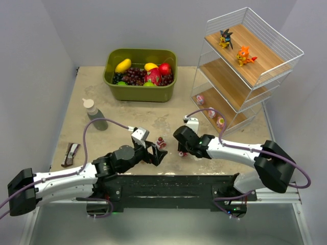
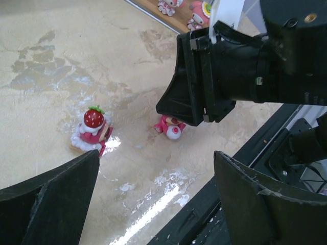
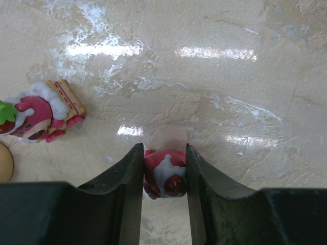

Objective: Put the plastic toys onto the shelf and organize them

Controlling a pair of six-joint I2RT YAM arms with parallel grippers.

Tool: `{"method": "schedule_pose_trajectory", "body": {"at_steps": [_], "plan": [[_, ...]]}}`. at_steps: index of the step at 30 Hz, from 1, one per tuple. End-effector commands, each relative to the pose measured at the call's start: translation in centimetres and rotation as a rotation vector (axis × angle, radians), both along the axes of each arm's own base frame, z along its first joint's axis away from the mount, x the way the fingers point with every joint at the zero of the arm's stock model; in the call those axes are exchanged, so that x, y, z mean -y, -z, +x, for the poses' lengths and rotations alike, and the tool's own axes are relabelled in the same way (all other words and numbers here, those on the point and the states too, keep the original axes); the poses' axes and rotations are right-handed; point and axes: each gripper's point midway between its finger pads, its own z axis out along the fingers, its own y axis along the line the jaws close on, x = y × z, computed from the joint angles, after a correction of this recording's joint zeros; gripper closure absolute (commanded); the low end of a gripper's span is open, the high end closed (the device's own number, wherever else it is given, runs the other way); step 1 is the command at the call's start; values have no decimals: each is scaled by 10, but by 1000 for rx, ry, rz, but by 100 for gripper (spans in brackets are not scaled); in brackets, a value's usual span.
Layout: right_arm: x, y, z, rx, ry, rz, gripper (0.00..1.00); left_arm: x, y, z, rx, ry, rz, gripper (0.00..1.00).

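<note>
The pink-and-white figurine [image 1: 182, 153] [image 2: 172, 128] is lower than my left gripper and to its right in the top view, so I will move the gripper's empty fingers to that side and down next.
My right gripper [image 1: 182, 151] is down at the table, shut on a small pink-and-white figurine [image 3: 164, 177] held between its jaws [image 3: 163, 164]. That figurine also shows under the right gripper in the left wrist view [image 2: 171, 128]. A pink figurine with a strawberry on top [image 1: 161, 142] [image 2: 92, 130] [image 3: 41, 115] stands on the table just left of it. My left gripper [image 1: 159, 152] [image 2: 156, 199] is open and empty, close in front of that figurine. The white wire shelf [image 1: 271, 74] holds a dark spiky creature [image 1: 225, 39] and an orange creature [image 1: 244, 56] on top, and three pink figurines [image 1: 211, 112] on the bottom tier.
An olive-green bin [image 1: 140, 91] of fruit stands at the back. A bottle [image 1: 95, 115] stands at the left, and a small brown object [image 1: 70, 154] lies near the left edge. The black base plate [image 1: 168, 186] runs along the near edge.
</note>
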Motion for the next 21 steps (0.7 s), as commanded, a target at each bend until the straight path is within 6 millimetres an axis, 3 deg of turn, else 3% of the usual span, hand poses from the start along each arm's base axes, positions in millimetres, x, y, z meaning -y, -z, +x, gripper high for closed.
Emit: {"method": "schedule_pose_trajectory", "body": {"at_steps": [1, 2, 5, 12, 16, 17, 21], "plan": [[6, -6, 7, 51, 70, 23, 55, 0, -12, 12, 61, -103, -74, 1], [5, -9, 7, 54, 66, 25, 46, 2, -9, 12, 66, -101, -59, 0], [1, -17, 7, 60, 48, 49, 36, 7, -9, 12, 84, -93, -48, 0], [-7, -58, 6, 110, 6, 142, 23, 19, -9, 10, 114, -57, -43, 0], [2, -99, 7, 180, 10, 167, 22, 34, -8, 2, 153, 18, -50, 0], [3, -121, 8, 219, 0, 196, 22, 39, -8, 3, 172, 30, -48, 0], [15, -169, 3, 289, -38, 216, 22, 61, -5, -1, 209, 94, -37, 2]]}}
